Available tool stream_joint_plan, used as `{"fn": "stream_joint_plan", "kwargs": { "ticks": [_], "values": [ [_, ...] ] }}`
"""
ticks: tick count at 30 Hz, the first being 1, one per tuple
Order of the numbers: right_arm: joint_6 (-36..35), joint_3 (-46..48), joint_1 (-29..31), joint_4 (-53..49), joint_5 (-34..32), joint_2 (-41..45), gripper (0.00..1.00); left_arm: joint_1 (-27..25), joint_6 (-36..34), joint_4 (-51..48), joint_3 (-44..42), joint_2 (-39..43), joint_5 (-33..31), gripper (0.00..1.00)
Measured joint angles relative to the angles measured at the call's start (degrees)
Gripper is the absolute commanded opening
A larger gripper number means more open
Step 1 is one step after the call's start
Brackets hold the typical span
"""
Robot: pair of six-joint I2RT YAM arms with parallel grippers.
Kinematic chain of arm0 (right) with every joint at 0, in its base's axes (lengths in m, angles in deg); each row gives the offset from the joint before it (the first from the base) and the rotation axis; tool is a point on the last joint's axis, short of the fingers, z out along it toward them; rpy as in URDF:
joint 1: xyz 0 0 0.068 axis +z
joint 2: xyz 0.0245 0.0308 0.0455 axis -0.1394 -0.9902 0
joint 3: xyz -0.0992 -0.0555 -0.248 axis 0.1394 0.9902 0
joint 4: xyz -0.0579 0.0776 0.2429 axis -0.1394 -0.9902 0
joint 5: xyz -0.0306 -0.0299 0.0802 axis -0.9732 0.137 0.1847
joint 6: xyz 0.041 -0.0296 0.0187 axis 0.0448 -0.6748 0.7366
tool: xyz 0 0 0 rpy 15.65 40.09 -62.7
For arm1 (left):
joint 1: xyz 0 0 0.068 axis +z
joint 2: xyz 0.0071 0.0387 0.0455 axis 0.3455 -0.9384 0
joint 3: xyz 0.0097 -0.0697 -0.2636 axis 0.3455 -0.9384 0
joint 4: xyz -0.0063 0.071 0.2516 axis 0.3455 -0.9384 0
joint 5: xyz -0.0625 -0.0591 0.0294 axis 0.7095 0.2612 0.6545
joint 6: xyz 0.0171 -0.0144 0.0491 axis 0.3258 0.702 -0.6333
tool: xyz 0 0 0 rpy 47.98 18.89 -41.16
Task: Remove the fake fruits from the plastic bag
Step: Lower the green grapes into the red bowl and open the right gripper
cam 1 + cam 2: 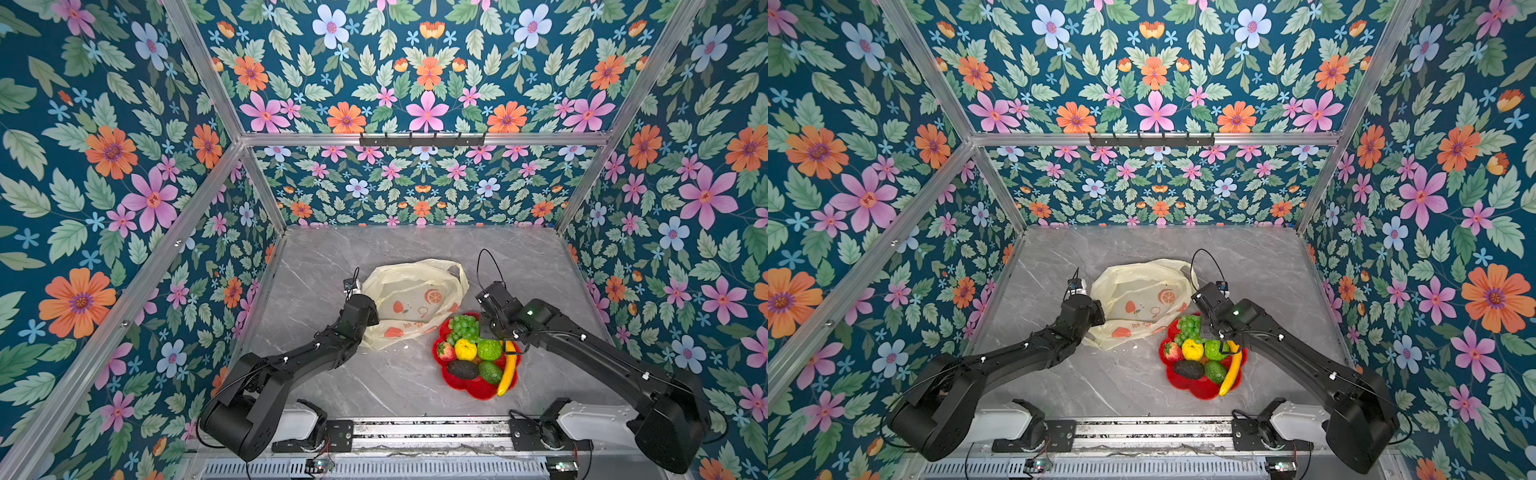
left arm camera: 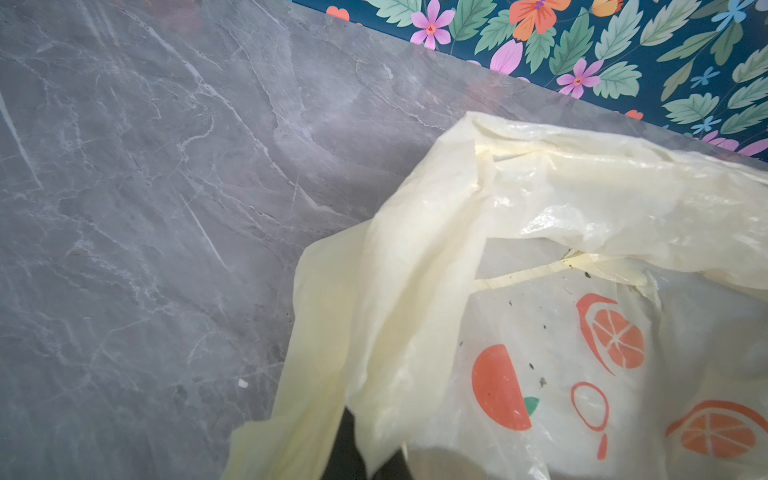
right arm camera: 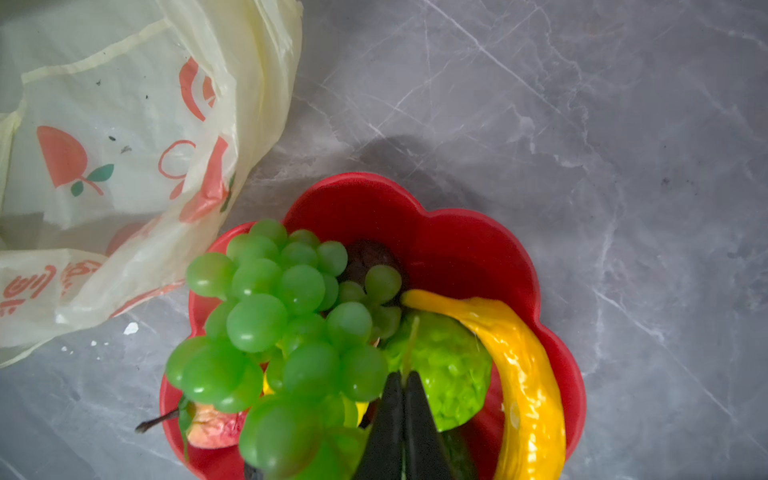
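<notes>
The grapes' stem comes free next as my right gripper draws back over the red plate toward the green avocado (image 1: 489,372) (image 3: 460,449). The heap of grapes already lies above the plate.
The plastic bag (image 1: 411,303) (image 1: 1138,299) lies crumpled and mostly flat on the grey table; no fake fruits show inside it. My left gripper (image 1: 370,321) (image 2: 365,453) is shut on the bag's near-left edge, with film draped over its dark fingers. The fake fruits sit heaped on a red flower-shaped plate (image 1: 482,392) (image 3: 457,232): green grapes (image 1: 462,326) (image 3: 270,316), red-and-yellow fruit with a brown stem (image 1: 446,351), lemon (image 1: 465,349), bumpy green fruit (image 1: 489,349), avocado (image 1: 462,369), banana (image 1: 509,370) (image 3: 523,374). My right gripper (image 1: 485,329) (image 3: 403,374) hangs over the plate, shut on the grape bunch's thin stem.
The plate touches the bag's near-right corner. Floral walls close in the table on three sides, and a rail with both arm bases (image 1: 415,432) runs along the front. Small white crumbs (image 3: 131,328) lie on the marble beside the bag.
</notes>
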Motion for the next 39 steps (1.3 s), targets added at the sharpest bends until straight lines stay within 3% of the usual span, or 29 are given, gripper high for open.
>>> {"fn": "stream_joint_plan", "kwargs": {
  "ticks": [8, 23, 28, 32, 35, 39],
  "values": [
    [1.3, 2.7, 3.9, -0.5, 2.7, 5.7, 0.0, 0.0, 0.0, 0.0, 0.0, -1.1, -0.1, 0.0],
    [3.3, 6.9, 4.8, -1.2, 5.7, 11.7, 0.0, 0.0, 0.0, 0.0, 0.0, -0.9, -0.6, 0.0],
    [3.6, 7.6, 4.8, -1.0, 4.7, 9.2, 0.09, 0.0, 0.0, 0.0, 0.0, -0.9, -0.5, 0.0],
    [3.4, 5.9, 4.8, -0.9, 4.2, 6.6, 0.3, 0.0, 0.0, 0.0, 0.0, -0.9, -0.5, 0.0],
    [3.1, 4.4, 4.8, -0.9, 3.4, 6.1, 0.4, 0.0, 0.0, 0.0, 0.0, -0.9, -0.5, 0.0],
    [2.9, 3.7, 4.8, -0.9, 2.1, 6.2, 0.45, 0.0, -0.2, 0.0, 0.0, -0.7, -0.3, 0.0]
  ]
}}
